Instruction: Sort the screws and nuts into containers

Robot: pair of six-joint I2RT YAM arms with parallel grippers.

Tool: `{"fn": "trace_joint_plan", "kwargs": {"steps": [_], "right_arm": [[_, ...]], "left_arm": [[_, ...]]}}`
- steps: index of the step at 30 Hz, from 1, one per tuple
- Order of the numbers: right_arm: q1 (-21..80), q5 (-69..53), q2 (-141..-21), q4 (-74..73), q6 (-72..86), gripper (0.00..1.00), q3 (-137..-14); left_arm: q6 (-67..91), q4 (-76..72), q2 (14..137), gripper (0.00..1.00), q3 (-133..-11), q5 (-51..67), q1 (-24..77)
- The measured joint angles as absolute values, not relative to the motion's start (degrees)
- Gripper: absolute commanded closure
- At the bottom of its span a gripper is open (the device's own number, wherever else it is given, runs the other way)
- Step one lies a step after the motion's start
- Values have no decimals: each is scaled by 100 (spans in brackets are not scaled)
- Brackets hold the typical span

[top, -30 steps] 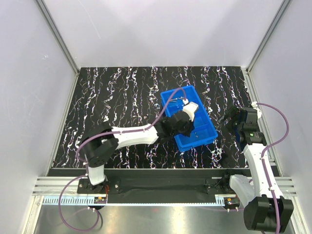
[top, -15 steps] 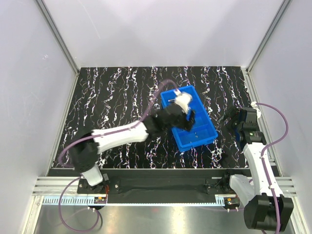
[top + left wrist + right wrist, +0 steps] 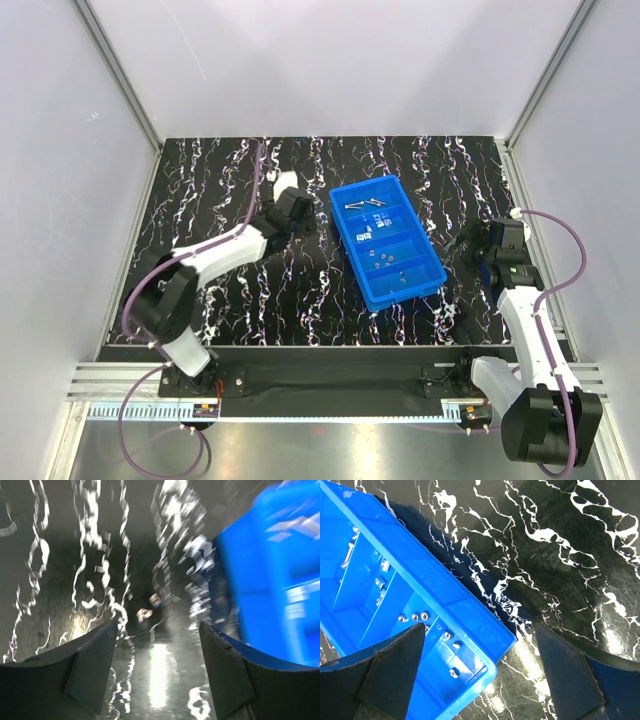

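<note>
My left gripper goes down toward the tray next, to the small bit nearer the tray's blue side, since that bit lies on the mat outside the containers.
The blue tray of containers lies right of centre on the mat. Screws rest in its far compartment, and nuts are scattered in the nearer compartments. My left gripper hovers over the mat just left of the tray, open and empty. In the blurred left wrist view its fingers frame bare mat, with two small pale bits ahead and the tray to the right. My right gripper is open beside the tray's right side. The right wrist view shows nuts and a screw inside the tray.
The black marbled mat covers the table between white side walls. A metal rail runs along the near edge, where both arm bases stand. Purple cables trail from both arms.
My left arm has swung out from over the tray to the mat on its left, and its jaws have opened. The right arm has hardly moved.
</note>
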State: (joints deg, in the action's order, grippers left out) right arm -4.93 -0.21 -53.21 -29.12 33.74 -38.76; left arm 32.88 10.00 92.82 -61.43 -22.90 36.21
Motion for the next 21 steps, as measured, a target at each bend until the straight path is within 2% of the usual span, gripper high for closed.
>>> {"fn": "trace_joint_plan", "kwargs": {"steps": [7,21], "right_arm": [[-493,-69,-5317,-2880,3371,0,-3876],[-493,-69,-5277,-2880,3371,0,-3876]], "left_arm": [[3275,1330,10490,37,-6748,-2333,3623],[3197,1323,11220,50,-7070,-2462,3623]]}}
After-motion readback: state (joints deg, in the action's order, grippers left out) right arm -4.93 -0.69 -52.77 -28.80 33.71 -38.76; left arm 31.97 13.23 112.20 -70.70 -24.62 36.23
